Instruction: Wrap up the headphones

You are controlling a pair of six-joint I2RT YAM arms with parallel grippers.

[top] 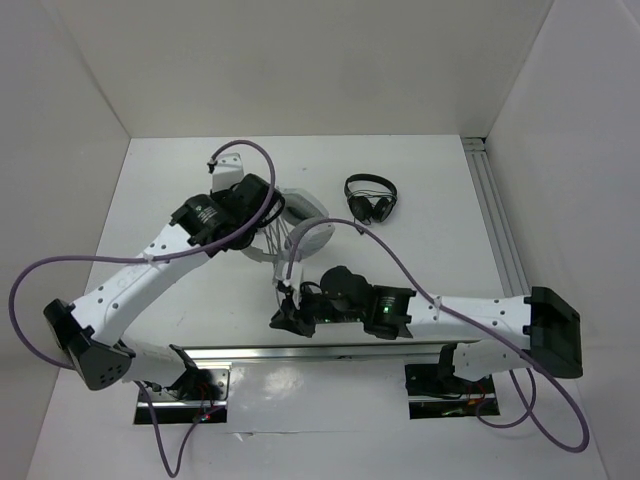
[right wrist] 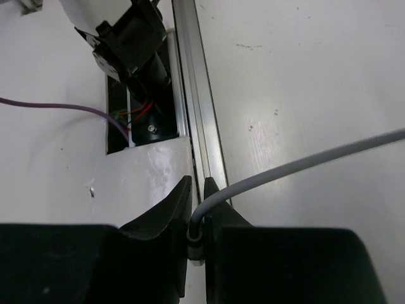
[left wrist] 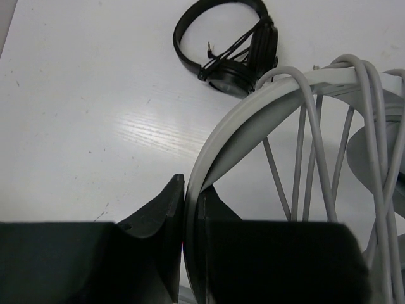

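Note:
My left gripper holds the white headphones above a clear patch of tabletop [left wrist: 144,123] by the black headphones. It still needs to carry them outward and down before it should release their wide headband [left wrist: 253,111].
The white and light-grey headphones [top: 305,225] are held up above mid-table, partly under my left arm. My left gripper [left wrist: 191,199] is shut on their wide grey headband [left wrist: 253,111], with several turns of the thin grey cable [left wrist: 310,158] wound across it. My right gripper [right wrist: 197,199] is shut on the cable's plug end [right wrist: 197,240]; the cable [right wrist: 304,161] runs away to the right. In the top view my right gripper [top: 285,315] sits near the table's front edge, the cable [top: 288,262] rising from it to the headphones.
Small black on-ear headphones [top: 370,197] lie at the back right of the white ones and also show in the left wrist view [left wrist: 228,44]. A metal rail [top: 497,225] runs along the right edge. Another rail [right wrist: 199,114] and the left arm's base [right wrist: 130,44] lie beneath my right gripper.

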